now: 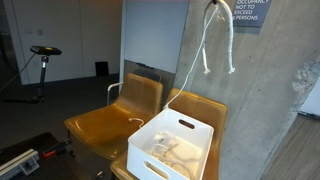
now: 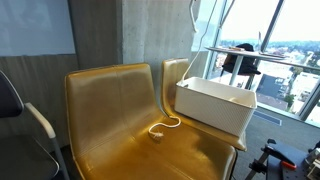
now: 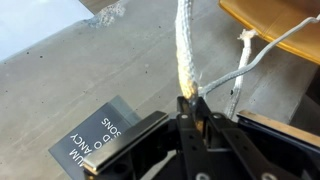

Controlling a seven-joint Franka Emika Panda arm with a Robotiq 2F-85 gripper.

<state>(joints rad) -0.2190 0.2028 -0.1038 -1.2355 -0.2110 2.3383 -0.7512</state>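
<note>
I should next move my gripper down and over the white bin's open top to release the rope, since its loose ends hang high above the bin's rim.
My gripper (image 3: 187,105) is shut on a thick white rope (image 3: 183,45), shown close up in the wrist view. In an exterior view the gripper is at the very top edge (image 1: 214,4), high against a concrete pillar, and the rope (image 1: 207,55) hangs from it in two strands. A thin white cord (image 3: 236,72) runs beside the rope, down toward a white bin (image 1: 195,128) on a yellow chair seat. The bin holds more coiled rope (image 1: 172,152). In the other exterior view the bin (image 2: 210,110) shows, and a thin cord (image 2: 166,126) lies on the seat.
Two joined yellow chairs (image 1: 105,122) (image 2: 110,120) stand against the concrete pillar (image 1: 265,95). A dark sign (image 3: 103,140) is fixed on the pillar near the gripper. A camera on a tripod stands at the back. A desk with a chair (image 2: 240,62) is by the windows.
</note>
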